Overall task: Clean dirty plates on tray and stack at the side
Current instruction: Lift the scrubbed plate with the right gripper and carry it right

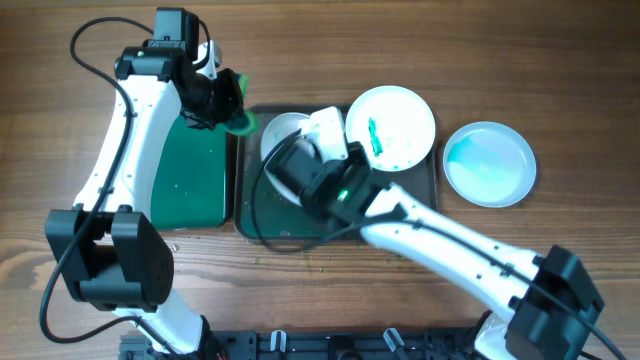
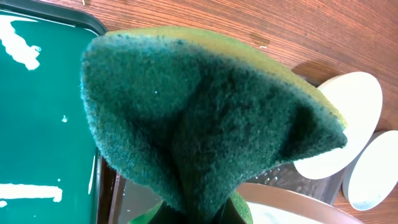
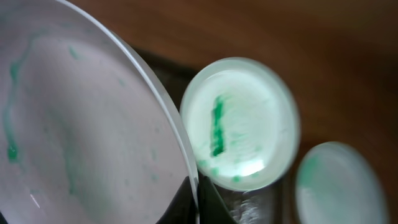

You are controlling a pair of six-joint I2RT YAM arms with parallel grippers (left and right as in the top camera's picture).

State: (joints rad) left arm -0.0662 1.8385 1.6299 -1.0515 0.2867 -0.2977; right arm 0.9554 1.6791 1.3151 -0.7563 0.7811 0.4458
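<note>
I should next carry the plate in my right gripper to the right in the overhead view, then down onto the teal-tinted plate, and then release it, since the teal-tinted plate is outside the tray.
My right gripper [image 1: 297, 157] [image 3: 196, 200] is shut on the rim of a white plate [image 1: 280, 133] [image 3: 81, 124] with faint green smears and holds it tilted over the left part of the dark tray [image 1: 300, 233]. A second plate [image 1: 390, 125] [image 3: 239, 124] with a green streak lies on the tray's right part. A third plate [image 1: 490, 163] [image 3: 339, 186], tinted teal, lies on the table to the right of the tray. My left gripper [image 1: 226, 100] [image 2: 236, 214] is shut on a green sponge [image 1: 241, 121] [image 2: 205, 112] beside the held plate's left edge.
A smaller black tray with a bright green inside [image 1: 190, 170] [image 2: 37, 112] sits directly left of the dark tray. Bare wooden table [image 1: 560, 80] lies around both trays. The right arm reaches across the front right of the table.
</note>
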